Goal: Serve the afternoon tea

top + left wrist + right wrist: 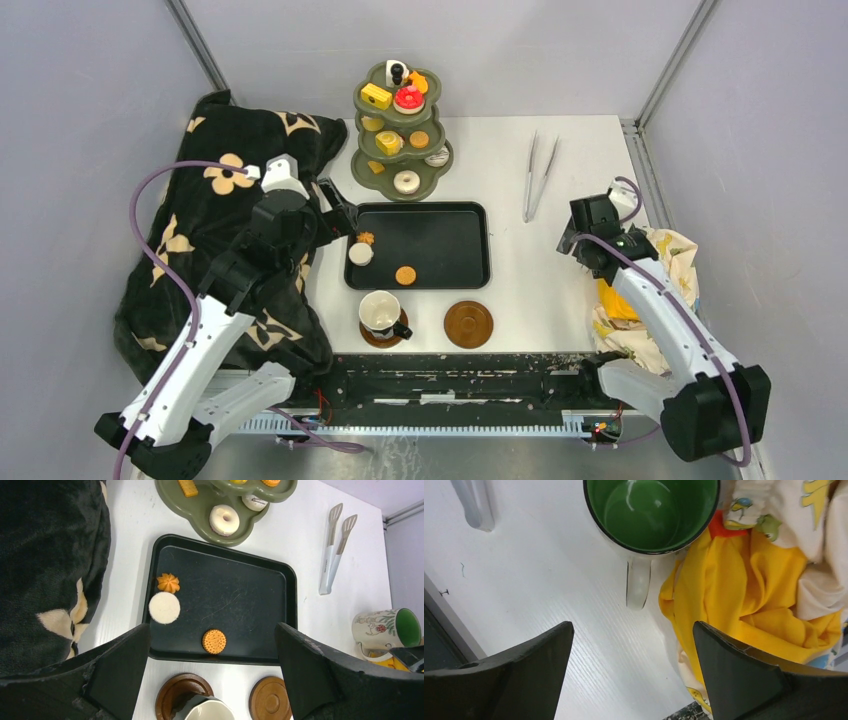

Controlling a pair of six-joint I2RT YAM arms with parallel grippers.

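The right gripper moves down onto the green-lined mug's handle [638,584] next, because that handle already points toward the gap between the gripper's open fingers.
The olive-green three-tier stand [400,130] holds several pastries at the back, and its lowest tier shows in the left wrist view [200,510] with a white donut [223,519]. Three pastries lie on the black tray [440,250]: an orange swirl [168,582], a white round cake [164,607] and an orange cookie [214,641]. A white mug [381,314] stands on a brown saucer [172,690]; the second saucer [468,324] is bare. A green-lined mug [651,510] stands by the right cloth. My left gripper [340,215] [211,630] is open and empty above the tray's left part. My right gripper [585,230] [632,625] is open and empty, just short of the mug's handle [638,582].
Metal tongs [538,175] lie on the table right of the stand. A black flowered cloth [220,230] covers the left side. A yellow and white cloth [650,290] lies at the right edge, touching the green-lined mug.
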